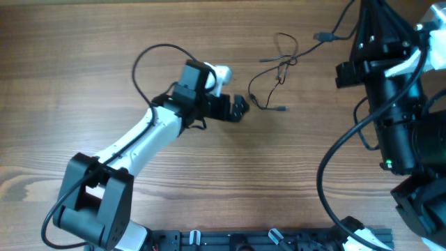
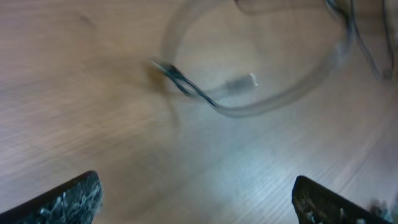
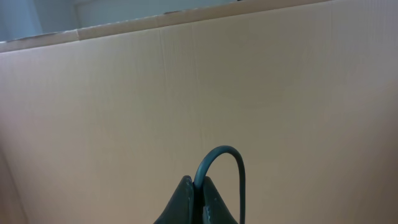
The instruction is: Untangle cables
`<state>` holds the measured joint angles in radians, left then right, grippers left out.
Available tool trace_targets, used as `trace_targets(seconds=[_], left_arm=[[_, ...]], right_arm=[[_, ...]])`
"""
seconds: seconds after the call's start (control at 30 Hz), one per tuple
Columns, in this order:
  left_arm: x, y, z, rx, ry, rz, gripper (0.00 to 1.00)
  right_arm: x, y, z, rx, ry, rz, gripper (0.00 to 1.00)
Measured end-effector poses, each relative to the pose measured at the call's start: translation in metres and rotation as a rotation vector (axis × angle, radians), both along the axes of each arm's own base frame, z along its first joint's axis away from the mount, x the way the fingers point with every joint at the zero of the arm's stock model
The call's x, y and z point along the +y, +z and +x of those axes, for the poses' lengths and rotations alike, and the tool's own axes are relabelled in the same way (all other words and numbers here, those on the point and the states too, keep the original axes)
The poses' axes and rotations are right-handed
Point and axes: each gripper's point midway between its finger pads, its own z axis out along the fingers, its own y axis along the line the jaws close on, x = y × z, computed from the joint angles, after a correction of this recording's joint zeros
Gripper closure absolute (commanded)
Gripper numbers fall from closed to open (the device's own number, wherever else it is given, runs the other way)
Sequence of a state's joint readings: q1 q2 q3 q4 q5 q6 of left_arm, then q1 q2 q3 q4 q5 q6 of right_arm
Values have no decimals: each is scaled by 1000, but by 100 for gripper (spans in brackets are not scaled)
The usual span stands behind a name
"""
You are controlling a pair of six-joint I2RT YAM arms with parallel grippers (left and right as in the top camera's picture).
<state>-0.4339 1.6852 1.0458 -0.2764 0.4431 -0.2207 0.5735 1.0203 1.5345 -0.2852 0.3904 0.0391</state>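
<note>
My left gripper isn't on the cable by the crossing yet. It needs to tilt up and move toward my right gripper to get onto it.
The cables [image 1: 280,63] are thin dark wires lying in a loose tangle on the wooden table, right of centre at the back. One plug end [image 1: 282,109] lies near the front of the tangle. My left gripper [image 1: 240,107] is open and empty just left of the tangle. The left wrist view, which is blurred, shows a twisted wire [image 2: 186,88] and a silvery plug [image 2: 241,83] ahead of the wide-open jaws [image 2: 196,199]. My right gripper [image 3: 202,185] is raised and shut on a dark cable loop [image 3: 231,155]. One strand [image 1: 333,31] rises toward the right arm.
The bulky right arm [image 1: 390,104] and its thick black cable [image 1: 334,160] fill the right side. The left arm's own cable [image 1: 150,56] loops over the table at the left. A cardboard wall [image 3: 199,81] faces the right wrist. A rail [image 1: 265,240] runs along the front edge.
</note>
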Motion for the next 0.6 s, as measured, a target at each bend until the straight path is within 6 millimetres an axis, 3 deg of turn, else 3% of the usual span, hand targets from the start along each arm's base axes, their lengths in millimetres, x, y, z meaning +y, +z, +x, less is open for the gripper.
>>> trace_targets(seconds=[0.13, 0.23, 0.3, 0.37, 0.47, 0.6], left_arm=[[23, 20, 42, -97, 130, -61, 0], [5, 51, 58, -212, 103, -176, 14], [-15, 76, 58, -287, 45, -269, 14], [-39, 90, 45, -307, -38, -333, 13], [-70, 91, 17, -275, -145, -369, 20], [-98, 86, -14, -242, -247, -368, 14]], right_arm=[[4, -1, -9, 3, 50, -15, 96], [11, -1, -21, 1, 124, -29, 96], [14, -3, -22, 8, 144, -37, 96], [16, -3, -22, 7, 152, -40, 96], [17, -3, -22, 6, 156, -44, 96], [17, -3, -23, 6, 158, -45, 96]])
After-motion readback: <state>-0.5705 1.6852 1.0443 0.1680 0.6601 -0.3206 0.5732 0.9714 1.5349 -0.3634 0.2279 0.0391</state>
